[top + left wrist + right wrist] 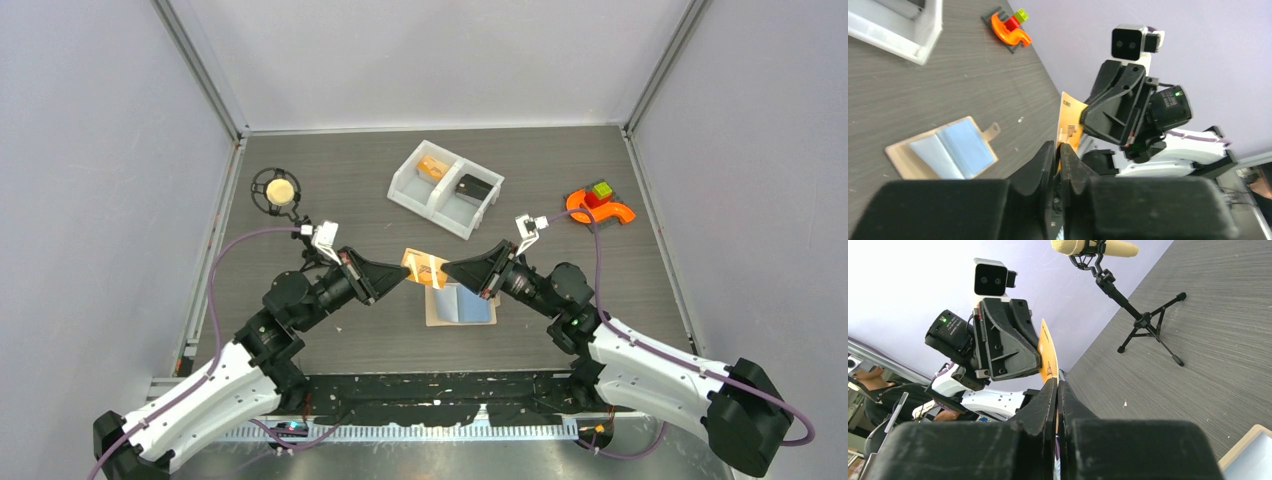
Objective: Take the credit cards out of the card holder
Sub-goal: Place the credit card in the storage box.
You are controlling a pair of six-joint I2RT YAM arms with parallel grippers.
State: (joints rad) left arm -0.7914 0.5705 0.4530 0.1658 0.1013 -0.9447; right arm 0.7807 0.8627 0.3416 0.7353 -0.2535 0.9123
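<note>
My right gripper takes the orange card [425, 268] outward and down into the bin section holding the orange-tan item [426, 177] next and releases it, as their colours match.
An orange credit card [425, 268] hangs in the air between both grippers, just above the open card holder [460, 305]. The card holder is beige with a light blue lining and lies flat on the table. My right gripper [447, 270] is shut on the card's right edge; in the right wrist view its jaws [1057, 382] pinch the card [1046, 352]. My left gripper [403, 277] is at the card's left edge. In the left wrist view its jaws [1058, 146] stand slightly apart, with the card [1070, 122] in the narrow gap. The card holder [943, 150] shows below.
A white two-compartment bin [405, 190] stands behind, with an orange-tan item [432, 167] in one side and a dark item [472, 186] in the other. A microphone on a small tripod [279, 190] is at the back left. An orange toy [598, 205] is at the back right.
</note>
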